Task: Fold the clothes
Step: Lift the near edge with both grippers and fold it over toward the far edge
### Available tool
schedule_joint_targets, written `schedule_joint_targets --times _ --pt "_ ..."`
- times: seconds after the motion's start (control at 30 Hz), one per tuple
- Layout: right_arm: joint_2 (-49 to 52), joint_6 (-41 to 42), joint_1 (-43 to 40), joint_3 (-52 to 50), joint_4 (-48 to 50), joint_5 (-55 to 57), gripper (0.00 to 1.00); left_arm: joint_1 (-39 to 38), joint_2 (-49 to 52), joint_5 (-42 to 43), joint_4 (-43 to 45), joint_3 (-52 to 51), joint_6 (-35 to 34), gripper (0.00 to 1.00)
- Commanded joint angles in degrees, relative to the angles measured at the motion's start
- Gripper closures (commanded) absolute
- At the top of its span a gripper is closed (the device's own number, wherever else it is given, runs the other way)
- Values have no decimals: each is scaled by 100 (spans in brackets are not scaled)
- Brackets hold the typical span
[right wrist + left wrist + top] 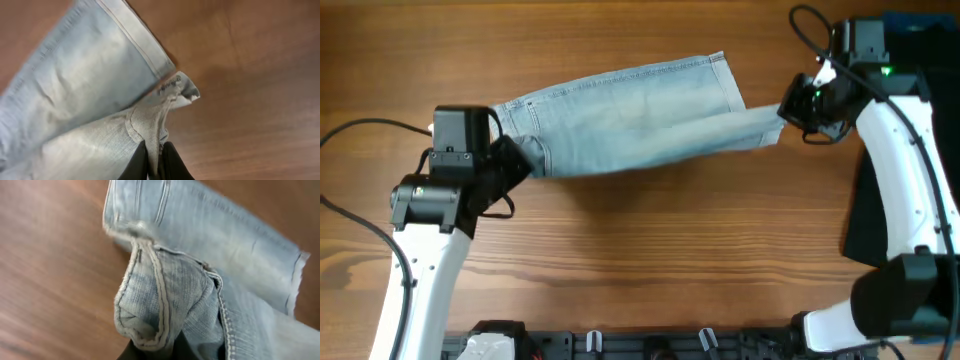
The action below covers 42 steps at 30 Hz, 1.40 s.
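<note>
My right gripper should move away from my base and down over the far corner of the flat hemmed leg (721,57) to release the fold.
The light blue denim shorts (630,115) are stretched across the wooden table between my two grippers, one layer doubled over the other. My left gripper (520,160) is shut on the waistband end of the shorts; the left wrist view shows the bunched seam (160,310) running into the jaws. My right gripper (790,112) is shut on the other end of the shorts, and the right wrist view shows the fabric (150,130) pinched between its two black fingers (154,162). The hemmed leg (135,40) lies flat on the table beyond.
A black garment (875,210) lies at the right edge of the table, with a darker blue garment (920,25) at the far right corner. Cables run from both arms. The robot bases stand along the front edge.
</note>
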Motion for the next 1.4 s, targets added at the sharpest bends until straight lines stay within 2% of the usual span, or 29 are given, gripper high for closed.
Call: schedule_joint_targets --times 0.0,0.17,0.37,0.8,1.27,1.3,1.33,1.37 --pt "352 -164 52 544 37 13 96 212 332 -352 426 149 -138 96" --pt "761 -114 348 557 555 17 96 505 778 -352 817 149 -142 96" --pt "1340 142 450 557 1248 -55 96 798 859 -538 1189 149 -142 96" --pt "2090 162 949 557 2846 -153 96 800 2310 -997 2686 149 -140 96" --pt "2896 437 1060 555 3764 175 96 800 3521 -1410 3805 149 -142 96" --pt "2935 439 1060 555 3847 195 94 800 3591 -1449 3869 149 -140 96" --pt "2970 444 1060 555 3941 190 85 800 3668 -1445 3952 149 -140 92" --pt "2986 437 1060 555 4041 192 71 800 3707 -1443 4011 149 -140 73"
